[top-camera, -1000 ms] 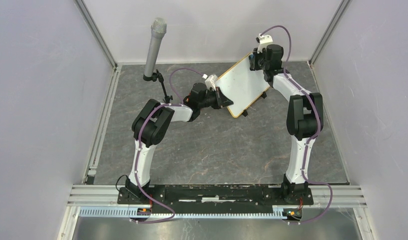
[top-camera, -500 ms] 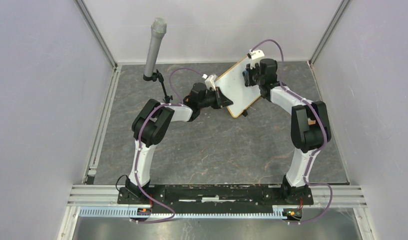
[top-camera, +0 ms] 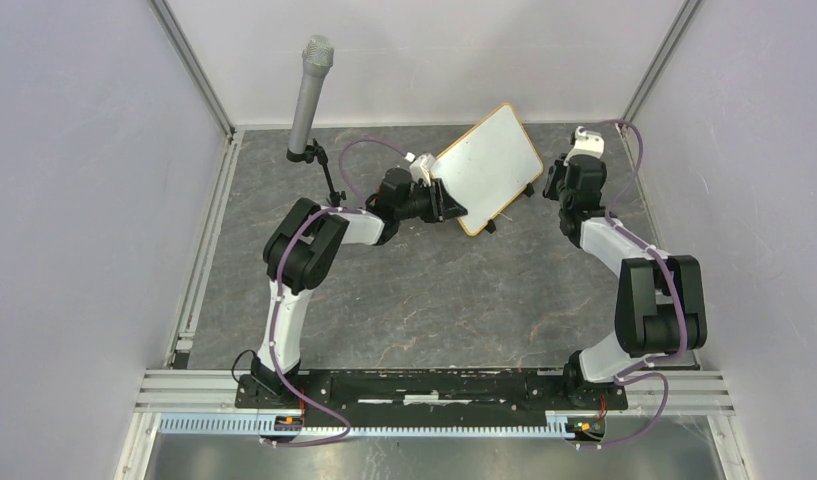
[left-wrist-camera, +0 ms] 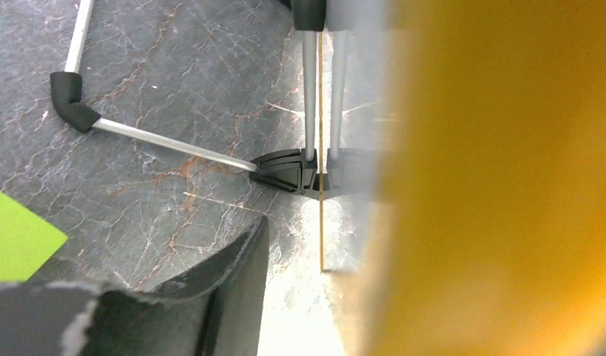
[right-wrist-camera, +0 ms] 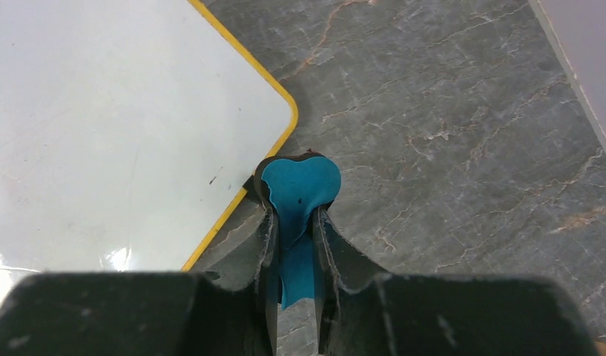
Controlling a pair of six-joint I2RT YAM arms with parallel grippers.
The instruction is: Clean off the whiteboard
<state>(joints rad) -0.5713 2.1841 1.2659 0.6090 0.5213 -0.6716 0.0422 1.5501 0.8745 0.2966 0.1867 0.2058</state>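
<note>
Clear mat (top-camera: 479, 332) lies below my right gripper, nearer my base, so it needs to move back, down and left in the top view to release the eraser.
The whiteboard (top-camera: 489, 160), white with a yellow-wood frame, stands tilted at the back centre. Its face looks wiped, with only faint specks in the right wrist view (right-wrist-camera: 122, 126). My left gripper (top-camera: 447, 206) is opening at the board's lower left edge. In the left wrist view the frame is a yellow blur (left-wrist-camera: 507, 185) beside one dark finger (left-wrist-camera: 233, 289). My right gripper (top-camera: 556, 187) is off the board, just right of its near right corner. It is shut on a blue whiteboard eraser (right-wrist-camera: 300, 185).
A grey microphone (top-camera: 310, 90) on a black stand rises at the back left. Thin metal legs with black feet (left-wrist-camera: 285, 169) rest on the mat behind the board. A green patch (left-wrist-camera: 18, 237) shows at the left. Grey walls enclose the mat.
My right gripper with the blue eraser has swept across the board from its top and moved off to the right. The left gripper and the board have stayed put.
</note>
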